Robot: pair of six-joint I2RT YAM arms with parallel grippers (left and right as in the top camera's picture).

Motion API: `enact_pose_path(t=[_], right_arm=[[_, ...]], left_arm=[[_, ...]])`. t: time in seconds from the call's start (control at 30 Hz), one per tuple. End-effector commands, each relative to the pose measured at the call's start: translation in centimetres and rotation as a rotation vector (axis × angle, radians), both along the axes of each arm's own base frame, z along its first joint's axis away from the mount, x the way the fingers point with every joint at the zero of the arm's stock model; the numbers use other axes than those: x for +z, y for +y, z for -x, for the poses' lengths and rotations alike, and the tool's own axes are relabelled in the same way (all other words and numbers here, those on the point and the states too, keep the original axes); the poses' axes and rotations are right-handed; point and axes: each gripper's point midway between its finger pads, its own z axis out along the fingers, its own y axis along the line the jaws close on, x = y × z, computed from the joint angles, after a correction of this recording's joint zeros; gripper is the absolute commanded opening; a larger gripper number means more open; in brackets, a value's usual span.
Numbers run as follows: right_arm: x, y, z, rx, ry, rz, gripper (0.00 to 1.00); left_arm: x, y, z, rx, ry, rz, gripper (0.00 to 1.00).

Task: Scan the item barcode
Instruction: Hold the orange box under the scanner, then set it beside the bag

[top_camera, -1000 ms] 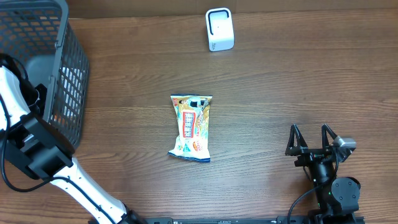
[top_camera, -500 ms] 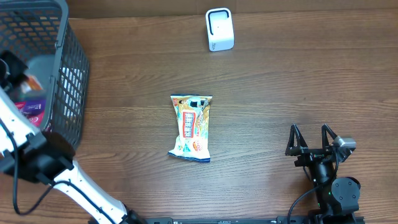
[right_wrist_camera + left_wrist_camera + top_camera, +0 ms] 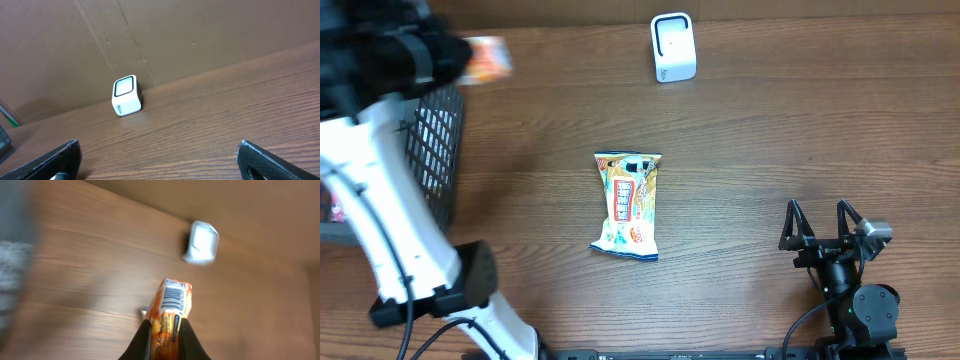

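Note:
I need to move my left gripper down to the right in the overhead view and let go of the packet [image 3: 485,58] there, because the wood just past the snack bag is bare.
My left gripper [image 3: 165,331] is shut on a small orange packet [image 3: 173,305], held above the table with its barcode facing the wrist camera. From overhead the packet [image 3: 485,58] is a blur at the back left, just past the basket's rim, at the end of my raised left arm. The white scanner [image 3: 672,47] stands at the back middle of the table, and it also shows beyond the packet as the scanner [image 3: 201,242] in the left wrist view. My right gripper [image 3: 823,226] rests open at the front right with nothing in it, facing the scanner [image 3: 127,95].
A dark grey plastic basket [image 3: 438,150] stands at the left edge, partly behind my left arm. A colourful snack bag [image 3: 628,204] lies flat in the middle of the wooden table [image 3: 770,130]. A brown cardboard wall [image 3: 200,35] rises behind the scanner.
My left arm has lifted out of the basket with the orange packet and swung it up and to the right, over the rim. The right arm and the snack bag have not moved.

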Motion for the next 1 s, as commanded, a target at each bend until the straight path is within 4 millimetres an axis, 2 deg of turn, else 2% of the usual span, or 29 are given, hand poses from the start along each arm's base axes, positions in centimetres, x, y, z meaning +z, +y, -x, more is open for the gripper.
enact_pose_path(t=[0.0, 0.1, 0.23, 0.37, 0.5, 0.63, 0.73, 0.8, 0.9, 0.97], right_arm=[[-0.1, -0.3, -0.1, -0.017, -0.006, 0.003, 1.0], [-0.1, -0.3, -0.1, -0.017, -0.006, 0.003, 1.0], [-0.1, -0.3, -0.1, -0.016, -0.006, 0.003, 1.0], [-0.1, -0.3, -0.1, -0.016, -0.006, 0.003, 1.0], [-0.1, -0.3, -0.1, -0.016, -0.006, 0.003, 1.0], [-0.1, -0.3, -0.1, -0.016, -0.006, 0.003, 1.0], [-0.1, -0.3, -0.1, -0.016, -0.006, 0.003, 1.0], [-0.1, -0.3, -0.1, -0.016, -0.006, 0.003, 1.0], [-0.1, -0.3, -0.1, -0.016, -0.006, 0.003, 1.0], [-0.1, -0.3, -0.1, -0.017, -0.006, 0.003, 1.0]], left_arm=[[-3.5, -7.0, -0.3, -0.194, 0.107, -0.035, 0.04], [-7.3, -12.0, 0.7, -0.312, 0.228, -0.088, 0.04], [-12.5, -16.5, 2.5, -0.396, 0.375, -0.173, 0.04], [-17.3, -19.7, 3.5, -0.425, 0.451, -0.252, 0.04], [-21.9, -22.6, 4.3, -0.44, 0.496, -0.256, 0.04], [-26.2, -24.3, 4.3, -0.442, 0.491, -0.248, 0.04], [-29.0, -24.7, 3.9, -0.44, 0.472, -0.239, 0.04], [-30.1, -24.4, 3.8, -0.432, 0.467, -0.244, 0.22], [-30.1, -23.3, 3.1, -0.406, 0.462, -0.265, 0.48], [-29.1, -22.7, 2.5, -0.392, 0.457, -0.26, 0.52]])
